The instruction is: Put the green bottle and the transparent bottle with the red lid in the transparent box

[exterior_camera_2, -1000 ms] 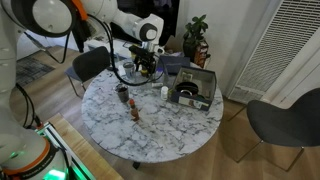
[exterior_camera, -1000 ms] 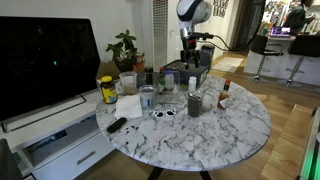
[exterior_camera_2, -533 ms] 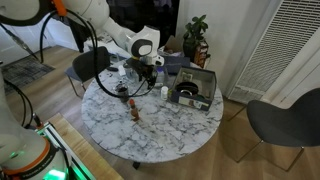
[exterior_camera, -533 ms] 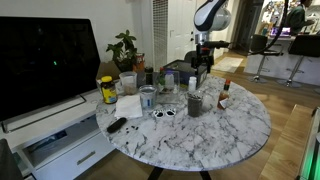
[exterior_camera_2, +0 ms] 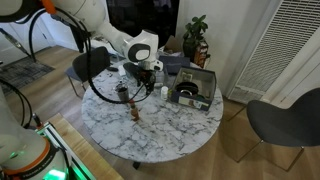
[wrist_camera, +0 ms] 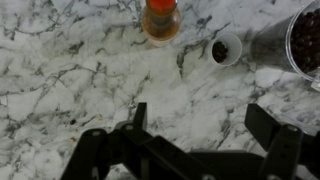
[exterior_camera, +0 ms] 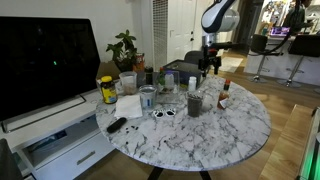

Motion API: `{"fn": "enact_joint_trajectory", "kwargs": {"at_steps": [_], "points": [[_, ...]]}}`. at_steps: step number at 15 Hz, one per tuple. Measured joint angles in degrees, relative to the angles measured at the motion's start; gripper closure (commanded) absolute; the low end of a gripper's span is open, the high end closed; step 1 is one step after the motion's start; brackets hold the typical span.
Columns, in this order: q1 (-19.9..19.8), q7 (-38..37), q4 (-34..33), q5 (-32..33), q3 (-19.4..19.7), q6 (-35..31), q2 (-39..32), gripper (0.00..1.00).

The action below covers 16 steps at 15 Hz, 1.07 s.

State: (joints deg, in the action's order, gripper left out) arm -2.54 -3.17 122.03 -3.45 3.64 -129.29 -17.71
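Note:
My gripper is open and out past the bottle. It should move toward the top of the wrist view next, back toward my base, and go down around the bottle's red lid.
The transparent bottle with the red lid [exterior_camera: 226, 93] stands near the middle of the table; it also shows in an exterior view [exterior_camera_2: 133, 108] and at the top of the wrist view [wrist_camera: 160, 16]. A slim dark bottle that looks like the green bottle [exterior_camera: 148, 76] stands among the jars at the back. The grey box [exterior_camera: 181, 70] sits at the back of the table and holds dark things, as an exterior view [exterior_camera_2: 196, 73] shows. My gripper [exterior_camera: 211, 66] [exterior_camera_2: 140, 88] hangs open and empty above bare marble [wrist_camera: 200, 120], out past the red-lidded bottle.
A dark-filled glass jar [exterior_camera: 194, 102] [wrist_camera: 305, 40] and a small cup [wrist_camera: 224, 48] stand close to the red-lidded bottle. A yellow-labelled jar [exterior_camera: 107, 90], clear cups, a cloth and a remote lie on the far side. A monitor [exterior_camera: 45, 60] stands beside the table.
The arm has swung away from above the transparent box toward the red-lidded bottle. The gripper stays open and empty. No object has moved.

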Motion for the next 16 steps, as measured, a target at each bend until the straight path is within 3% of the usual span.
{"fn": "enact_joint_trajectory", "kwargs": {"at_steps": [6,16], "points": [[0.0,-0.7,0.5,0.7,0.1,0.1,-0.4,0.00],[-0.1,-4.8,7.8,1.0,1.4,-0.1,-0.6,0.00]]}}
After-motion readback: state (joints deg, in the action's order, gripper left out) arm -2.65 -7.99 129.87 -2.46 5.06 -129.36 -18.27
